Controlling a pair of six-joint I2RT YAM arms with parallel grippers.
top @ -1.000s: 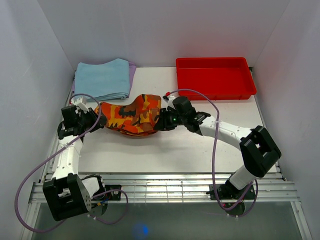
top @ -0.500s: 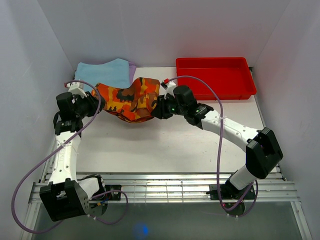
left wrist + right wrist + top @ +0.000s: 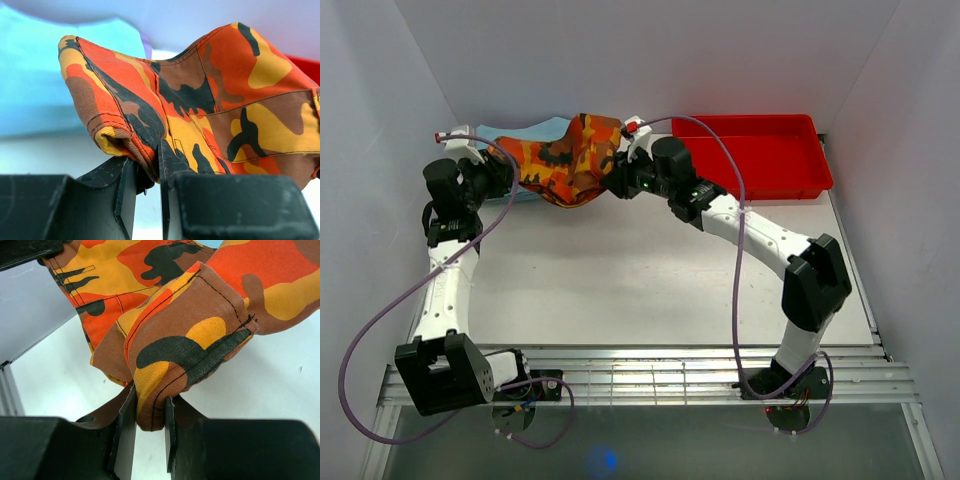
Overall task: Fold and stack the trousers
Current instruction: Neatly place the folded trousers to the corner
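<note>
My right gripper needs to go to the left in the top view and down, releasing the trousers, since the light blue cloth (image 3: 542, 128) (image 3: 212, 243) lies below it on that side.
The folded camouflage trousers (image 3: 565, 158), in orange, yellow and black patches, hang in the air between my two grippers at the back left of the table. They sag in the middle, over the near edge of the light blue cloth (image 3: 542, 128). My left gripper (image 3: 503, 170) is shut on their left end; the left wrist view (image 3: 150, 165) shows the cloth (image 3: 200, 110) pinched between the jaws. My right gripper (image 3: 615, 178) is shut on their right end; the right wrist view (image 3: 149, 415) shows a folded edge (image 3: 180, 340) clamped.
A red plastic tray (image 3: 752, 155) stands at the back right. The light blue folded cloth lies at the back left, mostly hidden behind the trousers. White walls close in the left, back and right. The white table (image 3: 650, 290) stretches in front.
Both grippers have lifted the trousers off the table and carried them back and left, from the table's middle to above the blue cloth's edge.
</note>
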